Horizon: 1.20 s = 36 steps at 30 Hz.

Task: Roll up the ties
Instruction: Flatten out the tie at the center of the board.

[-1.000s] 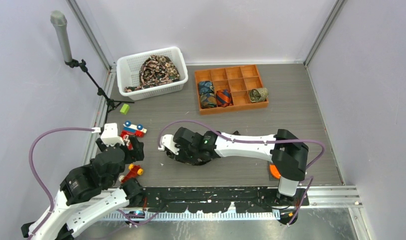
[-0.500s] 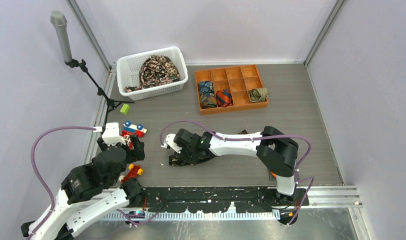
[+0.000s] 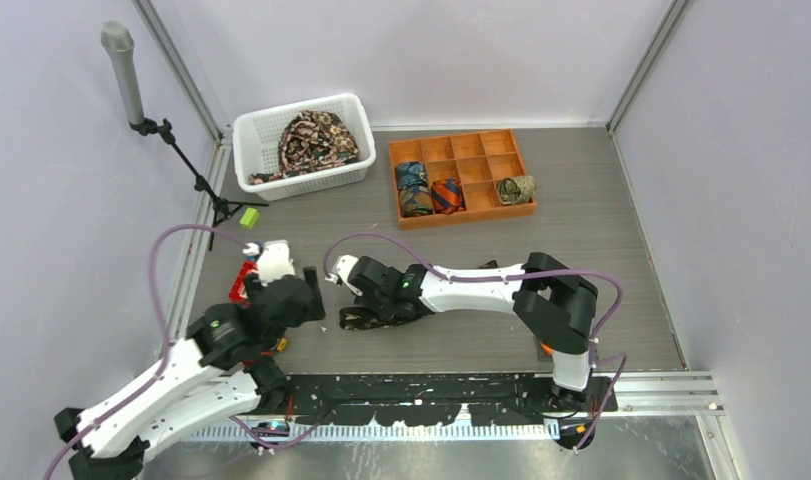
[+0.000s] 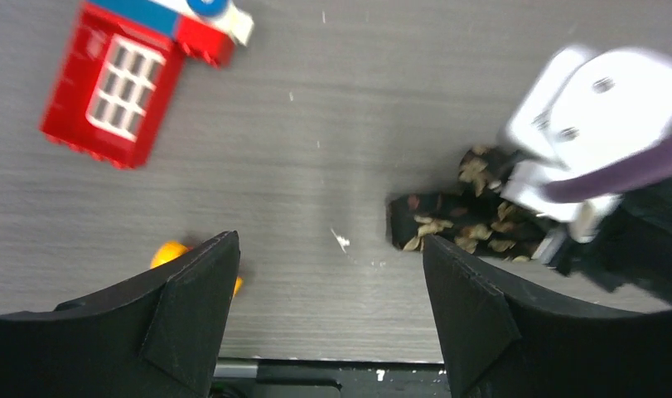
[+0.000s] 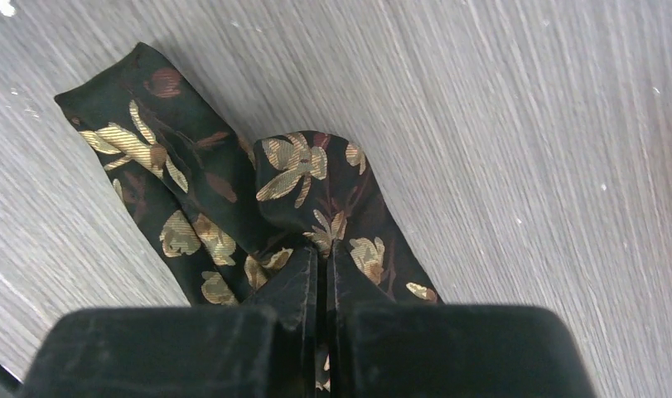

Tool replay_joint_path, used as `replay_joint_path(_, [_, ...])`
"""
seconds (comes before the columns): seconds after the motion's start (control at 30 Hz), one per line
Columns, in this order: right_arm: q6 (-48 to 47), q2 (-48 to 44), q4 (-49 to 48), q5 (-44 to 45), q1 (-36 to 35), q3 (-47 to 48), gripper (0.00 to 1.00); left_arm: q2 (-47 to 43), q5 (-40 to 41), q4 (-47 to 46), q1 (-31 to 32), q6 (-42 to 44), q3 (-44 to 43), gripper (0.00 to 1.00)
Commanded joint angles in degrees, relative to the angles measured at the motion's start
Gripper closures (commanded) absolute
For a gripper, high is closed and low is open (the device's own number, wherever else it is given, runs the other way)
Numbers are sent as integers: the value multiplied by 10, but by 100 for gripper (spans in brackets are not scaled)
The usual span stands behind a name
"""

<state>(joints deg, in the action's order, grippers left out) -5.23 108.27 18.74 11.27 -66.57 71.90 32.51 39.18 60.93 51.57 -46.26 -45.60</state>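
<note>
I need to lift the folded tie's wide end next with my right gripper, carry it to the right in the top view, and release it from above the bare tabletop.
A black tie with tan floral print (image 3: 359,320) lies folded on the grey table in front of the arms. The right wrist view shows two of its bands (image 5: 208,207) side by side, with my right gripper (image 5: 322,253) shut on the fabric at the fold. From above, my right gripper (image 3: 366,303) sits low over the tie's left part. My left gripper (image 4: 332,274) is open, hovering over bare table just left of the tie's end (image 4: 448,225). From above, my left gripper (image 3: 306,300) stands close beside the right one. A patterned cloth lies bunched in a white basket (image 3: 301,180).
An orange divided tray (image 3: 468,215) at the back holds a blue roll (image 3: 413,185), an orange-red roll (image 3: 447,195) and an olive roll (image 3: 517,188). Red toy blocks (image 4: 113,83) and a small orange piece (image 4: 168,253) lie left of my left gripper. A microphone stand (image 3: 131,90) rises far left.
My left arm has swung right and forward, up beside the tie. My right gripper has closed on the tie's fabric and shifted slightly.
</note>
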Motion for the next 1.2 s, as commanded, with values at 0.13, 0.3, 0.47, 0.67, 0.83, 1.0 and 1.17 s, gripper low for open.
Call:
replay_joint_path(0.13, [48, -129, -30, 124, 19, -43, 100, 81, -72, -178, -4, -87, 98, 18])
replay_joint_path(0.3, [64, -214, -50, 165, 30, -80, 99, 135, -103, -256, -24, -96, 131, 19])
replay_joint_path(0.47, [71, -297, -58, 187, 40, -113, 100, 185, -152, -370, -59, -96, 171, 22])
replay_joint_path(0.67, [77, -394, -40, 226, 65, -146, 100, 243, -228, -471, -99, -90, 205, 31])
replay_joint_path(0.83, [84, -451, -37, 233, 91, -179, 100, 274, -256, -534, -100, -96, 227, 41])
replay_joint_path(1.0, [88, -472, -28, 233, 110, -189, 100, 299, -274, -563, -100, -104, 242, 59])
replay_joint_path(1.17, [93, -475, -24, 245, 133, -189, 100, 289, -269, -550, -100, -113, 248, 99])
